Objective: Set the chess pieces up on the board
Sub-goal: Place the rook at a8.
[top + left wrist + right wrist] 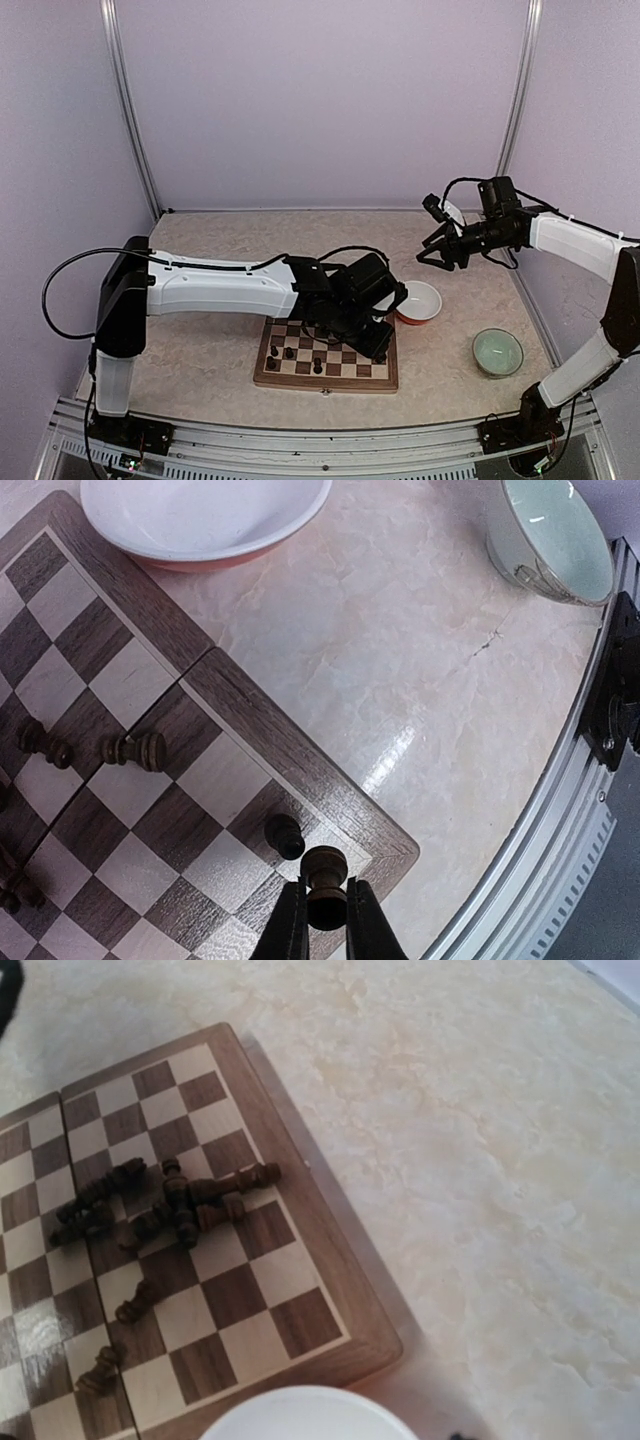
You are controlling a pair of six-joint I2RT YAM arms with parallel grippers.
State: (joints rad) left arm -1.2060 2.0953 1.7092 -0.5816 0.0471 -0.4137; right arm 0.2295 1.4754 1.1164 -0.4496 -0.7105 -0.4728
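Observation:
The light corner square (342, 846) beside the standing piece is empty, so my left gripper should next lower and move slightly back toward my base, then release the dark piece there.
The board (326, 379) lies in front of the arm bases, with a few dark chess pieces (290, 353) standing near its front edge. My left gripper (327, 905) is shut on one dark chess piece (325, 872), held upright over the board's near right corner (390, 840). Another piece (284, 834) stands just beside it, and two pieces (135, 748) lie flat further in. In the right wrist view a heap of toppled pieces (165, 1205) covers the board's middle (330, 1250). My right gripper (432, 256) hangs high at the back right, jaws apart and empty.
A white bowl with an orange-red outside (418, 301) sits against the board's far right corner. A pale green bowl (497, 352) stands on the marble table to the right. The metal rail (560, 810) runs along the table's near edge.

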